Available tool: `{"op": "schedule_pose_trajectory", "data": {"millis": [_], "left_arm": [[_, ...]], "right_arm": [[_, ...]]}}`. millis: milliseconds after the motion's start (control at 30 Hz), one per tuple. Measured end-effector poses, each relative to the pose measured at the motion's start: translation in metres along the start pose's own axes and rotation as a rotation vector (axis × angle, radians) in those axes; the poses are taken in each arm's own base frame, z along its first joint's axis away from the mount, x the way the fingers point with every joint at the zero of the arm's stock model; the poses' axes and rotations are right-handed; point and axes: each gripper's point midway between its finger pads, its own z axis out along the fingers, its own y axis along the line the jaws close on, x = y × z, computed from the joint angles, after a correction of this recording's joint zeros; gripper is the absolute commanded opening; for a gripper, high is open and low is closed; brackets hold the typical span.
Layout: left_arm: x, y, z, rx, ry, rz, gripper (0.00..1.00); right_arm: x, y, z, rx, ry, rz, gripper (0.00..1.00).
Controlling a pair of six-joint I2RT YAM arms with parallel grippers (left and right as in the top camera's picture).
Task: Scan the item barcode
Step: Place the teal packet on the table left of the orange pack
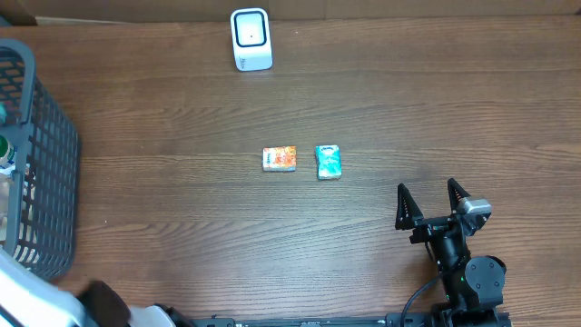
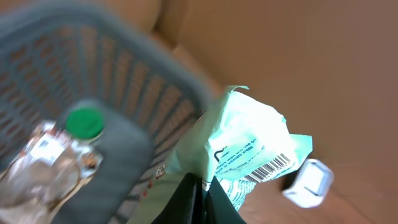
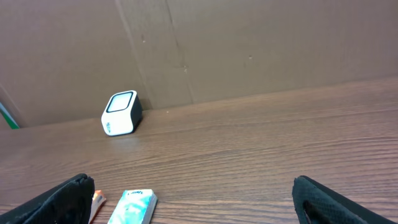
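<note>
The left gripper swings outward and to its right in the overhead view next, lowering onto clear tabletop (image 1: 248, 163) beside the orange packet to release.
In the left wrist view my left gripper (image 2: 202, 182) is shut on the lower edge of a pale mint-green packet (image 2: 242, 140). The packet stands upright above the jaws, its printed barcode (image 2: 271, 168) facing the camera. The white scanner (image 2: 309, 182) lies blurred to the packet's lower right. The same scanner (image 1: 251, 39) stands at the table's far edge and shows in the right wrist view (image 3: 120, 113). My right gripper (image 1: 434, 204) rests at the near right, open and holding nothing (image 3: 191, 182). In the overhead view the left arm is blurred in the bottom-left corner, its gripper out of view.
A grey plastic basket (image 1: 41, 154) stands at the left edge and holds a bottle with a green cap (image 2: 84, 122). An orange packet (image 1: 279, 159) and a teal packet (image 1: 328, 162) lie side by side mid-table. Cardboard walls back the table.
</note>
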Motion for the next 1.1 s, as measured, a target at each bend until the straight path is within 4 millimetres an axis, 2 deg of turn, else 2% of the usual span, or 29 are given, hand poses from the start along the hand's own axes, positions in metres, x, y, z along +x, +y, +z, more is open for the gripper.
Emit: {"op": "schedule_pose_trajectory", "data": {"millis": [67,167,267,333,500,633,800,967,1100], "left_arm": [[0.003,-0.028,-0.025,0.055,-0.037,0.038,0.04],[0.022,-0.067,-0.054,0.143,-0.026,0.096,0.04],[0.053,-0.095,-0.062,0.217,0.066,0.137,0.04],[0.072,-0.110,-0.056,0.255,0.138,0.163,0.04],[0.132,-0.129,-0.017,0.284,0.371,0.206,0.04],[0.194,-0.135,0.027,0.268,0.568,0.216,0.04],[0.271,-0.135,0.075,0.237,0.725,0.191,0.04],[0.347,-0.136,0.108,0.218,0.817,0.152,0.04],[0.393,-0.133,0.126,0.184,0.864,0.083,0.04]], "right_arm": [[0.000,0.000,0.000,0.000,0.000,0.000,1.00],[0.000,0.000,0.000,0.000,0.000,0.000,1.00],[0.000,0.000,0.000,0.000,0.001,0.000,1.00],[0.000,0.000,0.000,0.000,0.000,-0.001,1.00],[0.000,0.000,0.000,0.000,0.000,0.000,1.00],[0.000,0.000,0.000,0.000,0.000,0.000,1.00],[0.000,0.000,0.000,0.000,-0.001,0.000,1.00],[0.000,0.000,0.000,-0.001,0.000,0.000,1.00],[0.000,0.000,0.000,0.000,0.000,0.000,1.00]]}}
